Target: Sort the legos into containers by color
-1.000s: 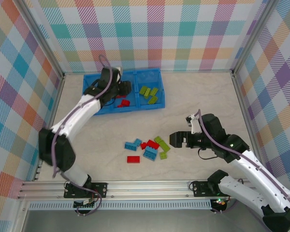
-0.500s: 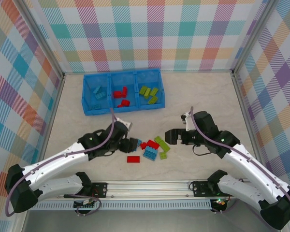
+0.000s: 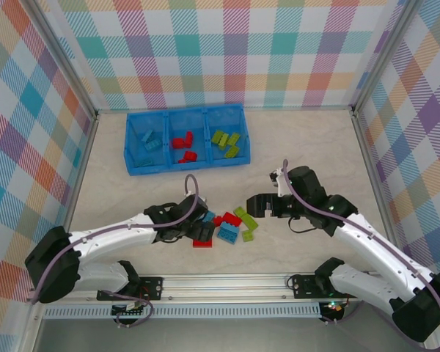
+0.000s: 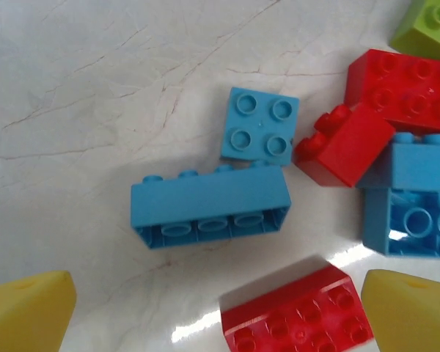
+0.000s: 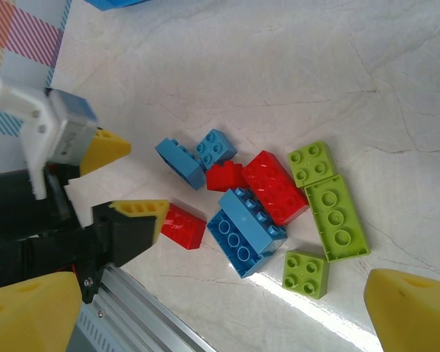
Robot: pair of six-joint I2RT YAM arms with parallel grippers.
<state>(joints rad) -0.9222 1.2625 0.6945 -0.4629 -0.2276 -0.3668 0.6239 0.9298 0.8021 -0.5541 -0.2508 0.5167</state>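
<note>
The long blue brick (image 4: 209,205) lies below and outward of my left gripper, so next my left gripper will lower outward until its fingers straddle the brick's clear short ends.
A loose pile of legos lies on the pale table. It holds a long blue brick (image 4: 209,205), a small blue square (image 4: 259,125), red bricks (image 4: 403,88) and lime green bricks (image 5: 336,218). My left gripper (image 3: 202,229) hovers low over the pile's left end, open. A flat red brick (image 4: 297,315) lies between its yellow fingertips (image 4: 26,312). My right gripper (image 3: 255,207) stands open and holds nothing, just right of the pile. The blue tray (image 3: 136,167) sits at the back, with blue legos (image 3: 148,141) left, red (image 3: 182,143) middle and green (image 3: 226,141) right.
The metal rail (image 3: 227,282) runs along the near table edge, close below the pile. Checked walls (image 3: 29,147) close in the left, back and right sides. Bare table lies between the pile and the tray.
My left arm has swung from the tray down to the pile and now sits low over the red brick. My right gripper has edged left toward the pile.
</note>
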